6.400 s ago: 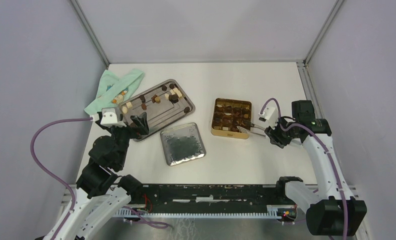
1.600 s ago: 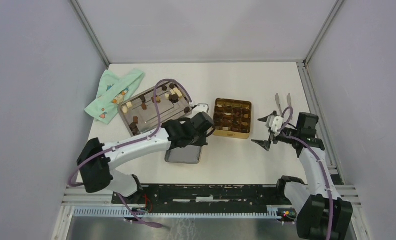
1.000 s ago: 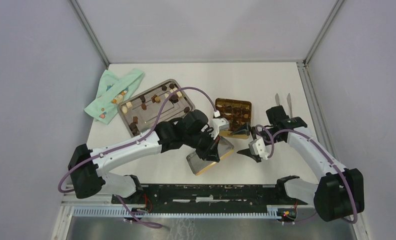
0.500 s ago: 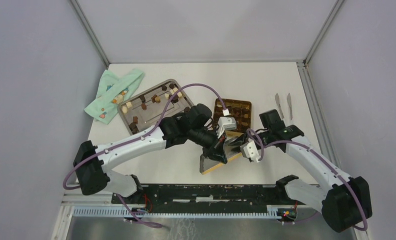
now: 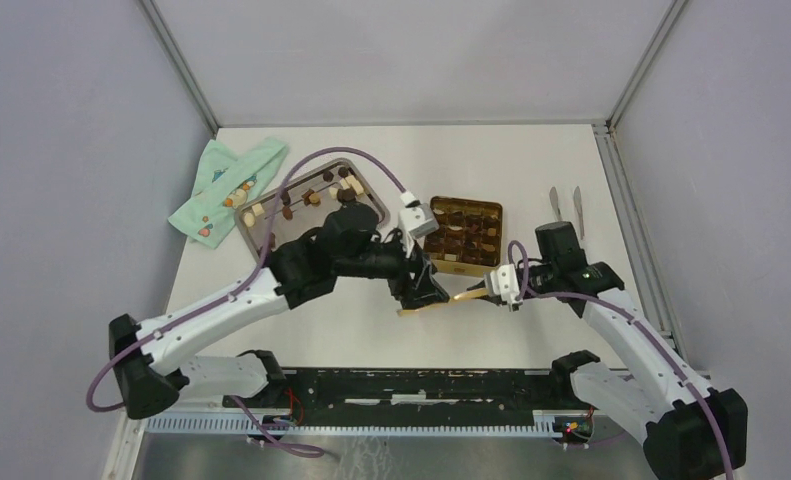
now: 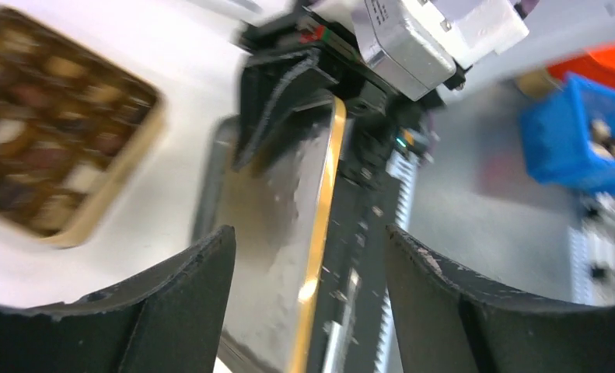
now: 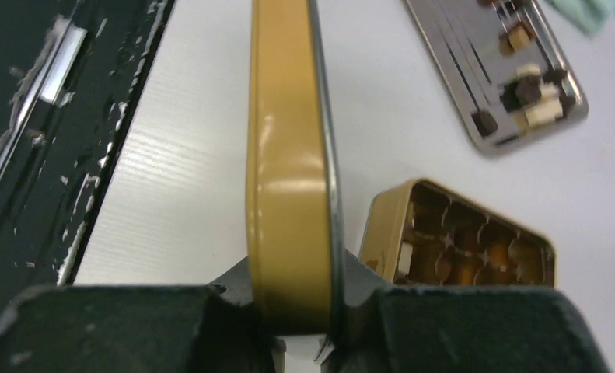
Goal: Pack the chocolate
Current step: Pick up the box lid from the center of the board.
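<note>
The chocolate inside the open gold tin is still uncovered, so I need to swing my right gripper outward over the tin, turn the lid flat and let go of the lid's rim there.
The chocolate shows as small brown and cream pieces in the open gold tin [image 5: 458, 266] and as loose pieces [image 5: 312, 196] on the steel tray [image 5: 268, 214]. The tin's gold lid [image 5: 449, 297] hangs edge-on above the table in front of the tin. My right gripper [image 5: 489, 290] is shut on the lid's right rim; in the right wrist view the lid [image 7: 288, 155] is clamped between the fingers, with the tin [image 7: 383, 233] behind. My left gripper [image 5: 423, 288] stands open around the lid's left end, and its fingers [image 6: 179, 303] are apart from the lid [image 6: 273, 233].
A green cloth [image 5: 227, 180] with printed cartoon figures on it lies at the far left. Two metal utensils [image 5: 565, 205] lie at the right edge. The black rail [image 5: 411, 385] runs along the near edge, just below the lid.
The left gripper has opened and let go of the lid. The right gripper has shut on the lid's rim. The lid has swung from tilted to edge-on, and the left arm has drawn back left.
</note>
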Controlling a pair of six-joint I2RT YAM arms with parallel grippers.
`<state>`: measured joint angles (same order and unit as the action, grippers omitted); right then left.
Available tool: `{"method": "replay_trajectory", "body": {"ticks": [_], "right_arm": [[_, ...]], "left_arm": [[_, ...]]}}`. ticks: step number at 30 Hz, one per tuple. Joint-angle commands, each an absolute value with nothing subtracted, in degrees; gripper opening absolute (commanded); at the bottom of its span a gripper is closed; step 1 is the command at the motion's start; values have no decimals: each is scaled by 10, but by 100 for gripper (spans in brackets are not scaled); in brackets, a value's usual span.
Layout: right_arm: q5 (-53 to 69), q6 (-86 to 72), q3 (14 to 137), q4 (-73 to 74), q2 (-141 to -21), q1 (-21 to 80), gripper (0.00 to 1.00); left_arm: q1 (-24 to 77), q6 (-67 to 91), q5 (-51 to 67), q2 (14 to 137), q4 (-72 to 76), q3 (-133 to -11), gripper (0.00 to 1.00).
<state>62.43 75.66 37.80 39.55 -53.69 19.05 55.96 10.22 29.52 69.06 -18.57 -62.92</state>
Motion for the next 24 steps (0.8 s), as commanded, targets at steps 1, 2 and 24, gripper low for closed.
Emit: {"method": "replay_trajectory", "body": {"ticks": [1, 2, 24], "right_arm": [[595, 414, 369, 228, -519, 152, 0], [596, 379, 376, 220, -528, 143, 0], [641, -165, 562, 116, -824, 43, 14]], "left_arm": [[557, 151, 51, 596, -121, -610, 76], [557, 164, 12, 571, -110, -597, 77], [404, 349, 48, 625, 45, -444, 100]]}}
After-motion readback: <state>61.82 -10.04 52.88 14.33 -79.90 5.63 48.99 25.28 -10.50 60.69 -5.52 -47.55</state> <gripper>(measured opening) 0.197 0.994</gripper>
